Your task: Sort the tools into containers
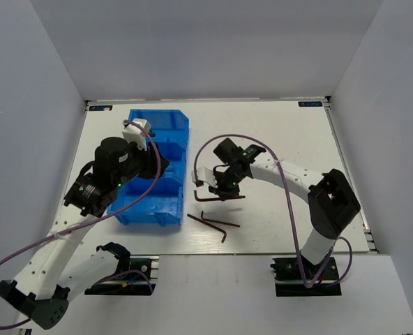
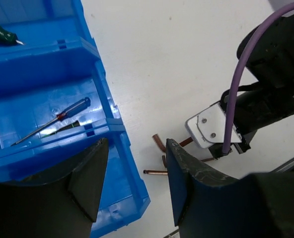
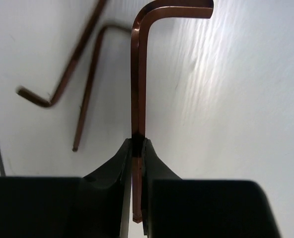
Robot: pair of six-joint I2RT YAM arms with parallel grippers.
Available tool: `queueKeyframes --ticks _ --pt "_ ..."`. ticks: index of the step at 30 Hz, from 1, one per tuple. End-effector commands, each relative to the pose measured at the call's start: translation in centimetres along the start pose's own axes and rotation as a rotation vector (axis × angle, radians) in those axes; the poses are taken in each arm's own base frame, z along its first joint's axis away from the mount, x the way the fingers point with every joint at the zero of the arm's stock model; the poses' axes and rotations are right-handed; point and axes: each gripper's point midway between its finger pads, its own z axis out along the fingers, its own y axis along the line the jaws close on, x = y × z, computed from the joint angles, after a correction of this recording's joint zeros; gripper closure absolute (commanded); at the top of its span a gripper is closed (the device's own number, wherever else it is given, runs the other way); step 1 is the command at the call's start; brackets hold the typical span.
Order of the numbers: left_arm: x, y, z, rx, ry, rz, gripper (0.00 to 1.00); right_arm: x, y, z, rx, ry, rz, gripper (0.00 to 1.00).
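I should next raise my right gripper to clear the side of the bin's near section (image 1: pixel 152 206), left in the top view, carry the key across and let it go.
A blue divided bin (image 1: pixel 170 129) sits left of centre. My left gripper (image 1: pixel 162 167) hovers over its right side, open and empty; in the left wrist view (image 2: pixel 135 184) its jaws straddle the bin's right wall (image 2: pixel 103 94). A thin red-and-blue screwdriver (image 2: pixel 57 119) lies in one compartment and a green-handled screwdriver (image 2: pixel 0 34) in the one beyond it. My right gripper (image 1: pixel 218 186) is shut on a dark L-shaped hex key (image 3: pixel 138 74), holding it by the long leg just right of the bin. Two more hex keys (image 1: pixel 213 223) lie on the table in front.
The two loose hex keys (image 3: pixel 82 84) lie close together, left of the held one in the right wrist view. White walls enclose the table (image 1: pixel 283 132) on three sides. The right arm's body (image 2: pixel 271 84) fills the right of the left wrist view.
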Motion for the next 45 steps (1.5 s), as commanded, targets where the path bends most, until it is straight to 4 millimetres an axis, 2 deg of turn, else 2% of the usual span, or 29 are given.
queueKeyframes --ticks 1,4,5,7,9,10,11,12,13,15,19,20,23,25,27,29,30,32,33,34,35,36,37,38,40,41,42,43,45 --pt "-4.7 -0.7 -3.0 0.008 -0.193 -0.036 0.4 -6.1 1.1 -1.8 -0.109 -0.18 -0.053 1.0" --pt "-5.9 -0.9 -4.6 0.014 -0.255 -0.045 0.4 -9.9 0.8 -2.6 -0.133 -0.235 -0.06 1.0" --pt "-5.9 -0.9 -4.6 0.014 -0.256 -0.045 0.4 -11.2 0.7 -1.7 -0.16 -0.242 -0.066 1.0" --pt "-6.4 -1.1 -5.2 0.021 -0.275 -0.054 0.4 -13.9 0.1 -2.1 -0.155 -0.282 -0.066 1.0" --pt "-6.5 -1.2 -5.5 0.025 -0.285 -0.062 0.4 -14.9 0.3 -0.1 -0.187 -0.266 -0.066 1.0" --pt "-6.5 -1.2 -5.5 0.025 -0.285 -0.062 0.4 -17.0 -0.7 -0.8 -0.153 -0.298 -0.075 1.0" --pt "-6.3 -1.2 -5.7 0.026 -0.286 -0.062 0.4 -17.8 -0.2 -0.3 -0.168 -0.296 -0.05 1.0" --pt "-6.3 -1.2 -5.7 0.027 -0.286 -0.073 0.4 -17.7 -0.3 1.9 -0.197 -0.265 0.017 1.0" --pt "-6.5 -1.3 -5.7 0.03 -0.295 -0.073 0.4 -19.9 -1.6 1.1 -0.154 -0.314 0.004 1.0" --pt "-7.1 -1.4 -6.3 0.036 -0.315 -0.072 0.4 -21.5 -2.3 3.1 -0.152 -0.325 0.073 1.0" --pt "-7.0 -1.4 -6.7 0.037 -0.317 -0.072 0.4 -23.9 -2.9 4.3 -0.13 -0.342 0.114 1.0" --pt "-6.8 -1.4 -7.0 0.037 -0.318 -0.072 0.4 -24.5 -2.9 4.4 -0.123 -0.349 0.121 0.82" --pt "-6.7 -1.9 -7.0 0.063 -0.31 -0.068 0.4 -24.4 -2.6 4.5 -0.124 -0.348 0.152 0.5" --pt "-6.6 -2.6 -7.1 0.107 -0.313 -0.051 0.42 -24.5 -2.4 3.3 -0.121 -0.364 0.166 0.5" --pt "-6.5 -3.8 -6.9 0.181 -0.316 -0.024 0.51 -23.1 -3.0 3.2 -0.094 -0.34 0.182 0.53" --pt "-6.5 -4.7 -7.0 0.23 -0.311 -0.005 0.65 -22.0 -4.1 0.8 -0.041 -0.349 0.192 0.58" --pt "-6.0 -5.5 -6.7 0.278 -0.282 0.017 0.7 -20.8 -4.0 0.4 -0.03 -0.328 0.21 0.68" --pt "-5.3 -6.1 -5.7 0.313 -0.229 0.033 0.82 -18.9 -5.3 -2.6 0.022 -0.332 0.247 0.85" --pt "-5.2 -6.7 -5.7 0.353 -0.213 0.052 0.86 -16.0 -3.8 -1.4 -0.031 -0.258 0.288 1.0" --pt "-4.3 -6.7 -5.1 0.358 -0.167 0.055 0.89 -14.4 -4.1 -1.9 -0.026 -0.242 0.293 1.0" --pt "-3.6 -6.6 -4.2 0.359 -0.128 0.063 0.92 -13.5 -4.0 -4.0 0.0 -0.254 0.269 1.0" --pt "-2.7 -6.7 -3.7 0.373 -0.092 0.067 0.97 -10.4 -2.4 -3.1 -0.04 -0.175 0.303 1.0" --pt "-2.0 -6.5 -3.2 0.365 -0.059 0.068 0.97 -7.3 -1.5 -2.2 -0.065 -0.12 0.267 1.0" --pt "-1.3 -6.4 -2.6 0.372 -0.032 0.077 0.97 -6.7 -0.7 -3.9 -0.039 -0.134 0.247 1.0" --pt "0.9 -5.9 -1.0 0.361 0.058 0.069 0.93 -1.0 2.6 -1.2 -0.091 -0.009 0.274 0.98" --pt "1.9 -5.7 -0.6 0.361 0.107 0.066 0.88 0.7 3.8 -1.4 -0.077 0.01 0.239 0.92" --pt "2.6 -5.5 -0.1 0.354 0.139 0.068 0.75 1.0 4.1 -1.0 -0.07 0.008 0.227 0.86" --pt "3.5 -5.1 0.9 0.345 0.186 0.068 0.69 3.0 5.6 -0.1 -0.082 0.041 0.237 0.73" --pt "4.5 -4.9 1.4 0.335 0.231 0.074 0.56 3.4 5.8 0.3 -0.055 0.047 0.234 0.69"
